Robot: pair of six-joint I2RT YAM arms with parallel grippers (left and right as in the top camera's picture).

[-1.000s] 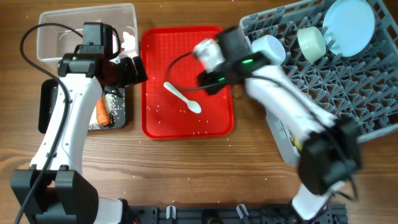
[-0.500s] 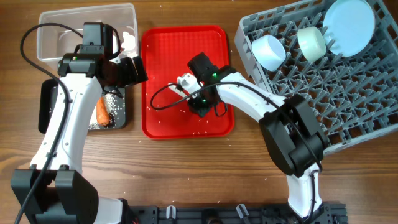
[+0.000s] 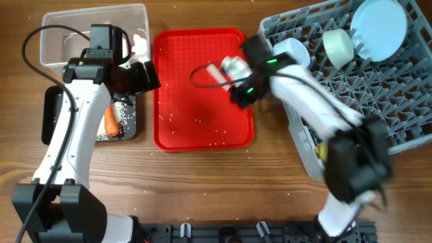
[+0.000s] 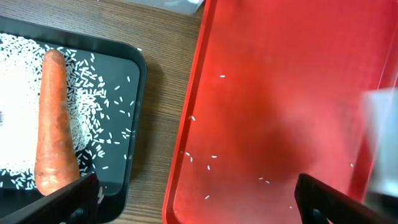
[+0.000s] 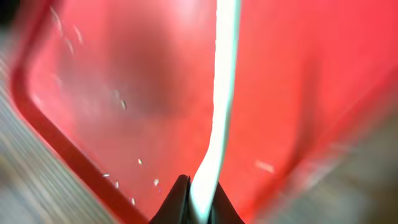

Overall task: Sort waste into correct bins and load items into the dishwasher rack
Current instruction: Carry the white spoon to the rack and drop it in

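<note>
The dishwasher rack's wires are bare beside the blue plate, so I should move my right gripper to the right in the overhead view and release the spoon over them.
The white spoon hangs over the red tray, and my right gripper is shut on its handle. Seen from overhead, the right gripper is blurred above the red tray's right edge, near the grey dishwasher rack. The rack holds a pale blue plate, a pale blue bowl and a pale green bowl. My left gripper is open and empty over the gap between the red tray and the black tray. An orange carrot lies there on white rice grains.
The clear tub stands at the back left behind the black tray. Loose rice grains are scattered on the red tray. The left arm reaches along the table's left side. Bare wood lies in front of the trays.
The right gripper has shut on the spoon and lifted it off the red tray, swinging right toward the rack. The left arm has not moved.
</note>
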